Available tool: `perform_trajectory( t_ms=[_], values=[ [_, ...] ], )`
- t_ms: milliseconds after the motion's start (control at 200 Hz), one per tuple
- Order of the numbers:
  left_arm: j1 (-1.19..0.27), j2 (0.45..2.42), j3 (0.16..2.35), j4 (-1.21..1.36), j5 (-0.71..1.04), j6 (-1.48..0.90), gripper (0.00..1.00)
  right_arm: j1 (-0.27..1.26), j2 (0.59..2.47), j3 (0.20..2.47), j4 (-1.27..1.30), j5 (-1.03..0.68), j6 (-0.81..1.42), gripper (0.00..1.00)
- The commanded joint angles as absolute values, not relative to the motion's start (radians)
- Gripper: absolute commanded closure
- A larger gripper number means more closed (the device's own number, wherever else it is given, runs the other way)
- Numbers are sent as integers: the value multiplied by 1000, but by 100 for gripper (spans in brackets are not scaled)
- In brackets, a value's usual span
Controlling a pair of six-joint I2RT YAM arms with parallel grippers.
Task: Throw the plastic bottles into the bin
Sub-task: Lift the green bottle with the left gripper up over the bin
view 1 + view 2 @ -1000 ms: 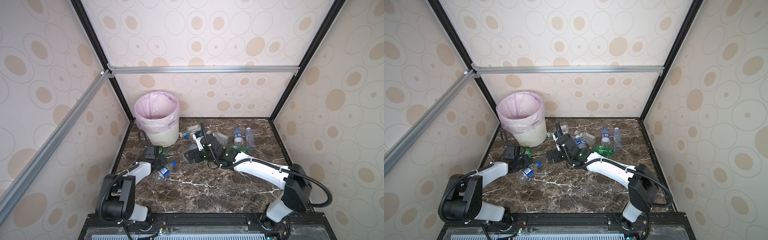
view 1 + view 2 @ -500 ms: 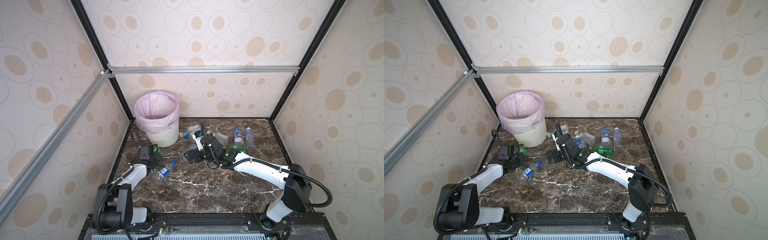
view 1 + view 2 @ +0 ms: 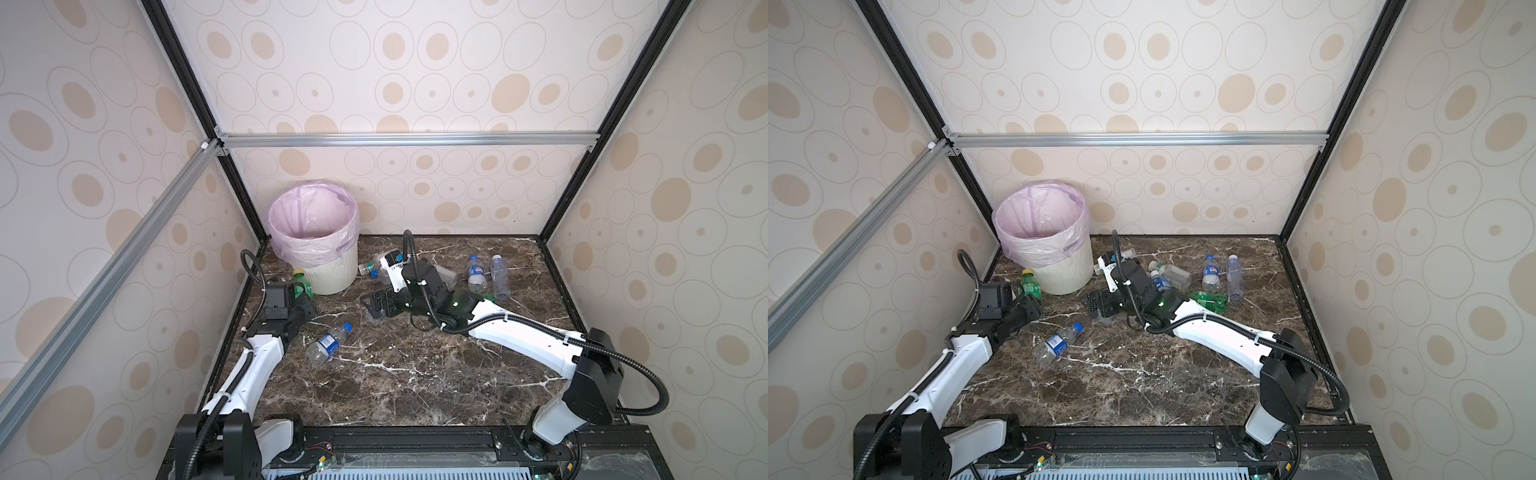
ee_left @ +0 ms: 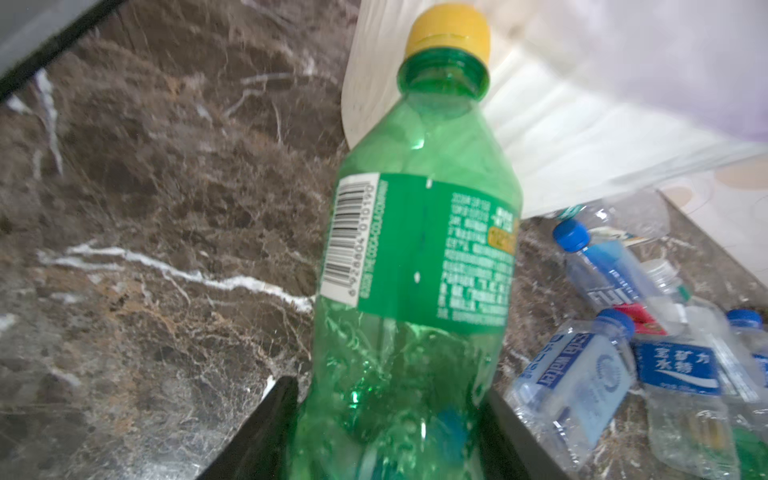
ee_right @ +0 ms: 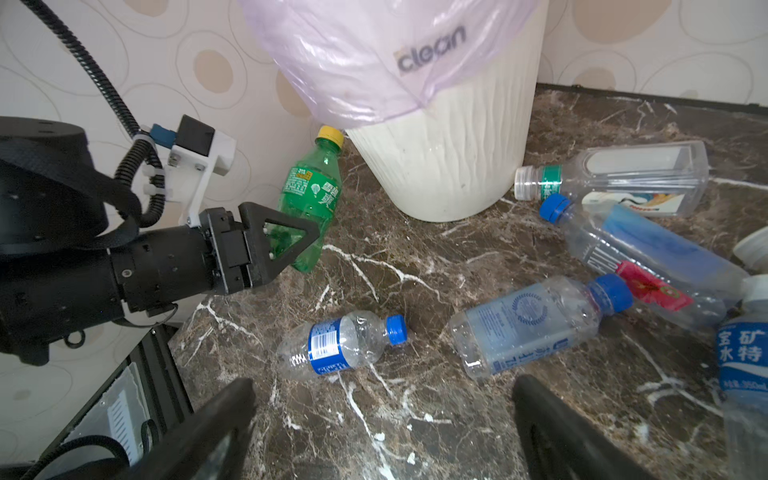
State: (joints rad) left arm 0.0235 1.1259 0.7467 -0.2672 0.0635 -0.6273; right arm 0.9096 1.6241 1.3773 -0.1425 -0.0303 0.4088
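My left gripper raises the green bottle [image 3: 300,286] past the bin's side next, then outward over the bin's pink-lined opening [image 3: 314,216] to release, since the bin's rim stands above the bottle's cap.
My left gripper [image 4: 388,415] is shut on the lower body of a green plastic bottle [image 4: 415,249] with a yellow cap. The bottle [image 3: 300,286] points cap-up, with its cap close to the wall of the cream bin [image 3: 332,274], left of the bin's base. The pink-lined bin [image 3: 1065,276] stands in the far left corner. My right gripper [image 5: 382,399] is open over bare floor near the middle [image 3: 374,305]. Just beyond its fingers lie a small clear bottle [image 5: 340,345] with a blue cap and a squarer clear one [image 5: 528,328].
Several more bottles lie right of the bin [image 5: 449,166] and behind the right arm, among them two clear ones [image 3: 476,272] and a green one [image 3: 1208,301]. The left wall and black frame post run close beside the left arm.
The left arm has drawn back toward the left wall and the bin, carrying the green bottle with it. The right arm has lifted slightly.
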Motion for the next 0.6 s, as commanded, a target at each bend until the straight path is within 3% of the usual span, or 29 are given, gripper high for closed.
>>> perform_trajectory(
  t_ms=[0, 325, 595],
  values=[
    [35, 1075, 847, -329, 15, -606, 48, 920, 1650, 1453, -163, -38, 367, 0],
    [40, 1002, 1057, -388, -25, -607, 48, 921, 1696, 1616, -198, -56, 320, 0],
    [38, 1081, 1332, -406, -30, -573, 49, 921, 1716, 1705, -219, -54, 302, 0]
  ],
)
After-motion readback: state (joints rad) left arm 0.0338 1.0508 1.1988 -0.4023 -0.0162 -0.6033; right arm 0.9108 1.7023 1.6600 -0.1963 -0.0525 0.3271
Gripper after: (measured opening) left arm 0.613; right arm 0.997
